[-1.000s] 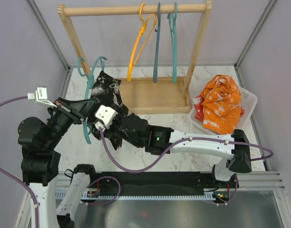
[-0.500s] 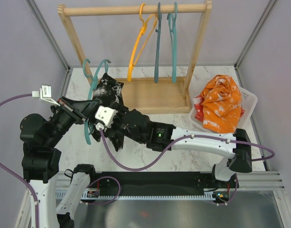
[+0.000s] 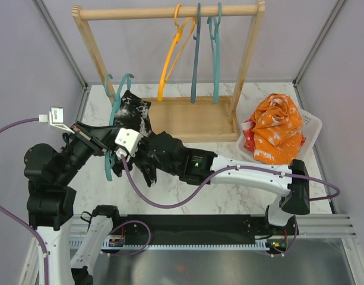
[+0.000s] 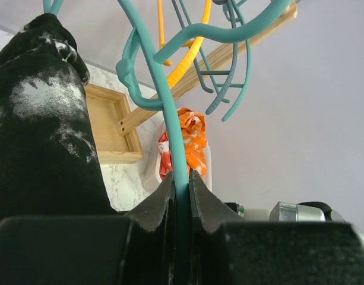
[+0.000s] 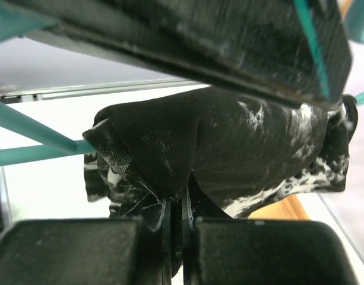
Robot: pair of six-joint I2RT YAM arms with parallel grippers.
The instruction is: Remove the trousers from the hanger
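I should move my right gripper away from the hanger next, to the right in the top view, and let go of the trousers over the white basket, because the basket holds others.
The black trousers (image 3: 134, 111), flecked with white, hang on a teal hanger (image 3: 113, 110) held above the table's left side. My left gripper (image 3: 107, 148) is shut on the hanger's stem (image 4: 170, 119), and the pinch (image 4: 182, 181) shows plainly in the left wrist view. The black cloth (image 4: 39, 119) fills the left of that view. My right gripper (image 3: 141, 158) reaches in from the right. It is shut (image 5: 180, 205) on a fold of the black trousers (image 5: 229, 148), with a teal hanger bar (image 5: 33, 133) beside the cloth.
A wooden rack (image 3: 170, 12) at the back carries an orange hanger (image 3: 173, 53) and two bare teal hangers (image 3: 217, 53). A white basket (image 3: 312, 122) at the right holds orange trousers (image 3: 277, 127) over red ones (image 3: 248, 139).
My right gripper was open a second ago and has shut on the black trousers, shifting slightly left. The left gripper kept its hold on the hanger, which came down a little.
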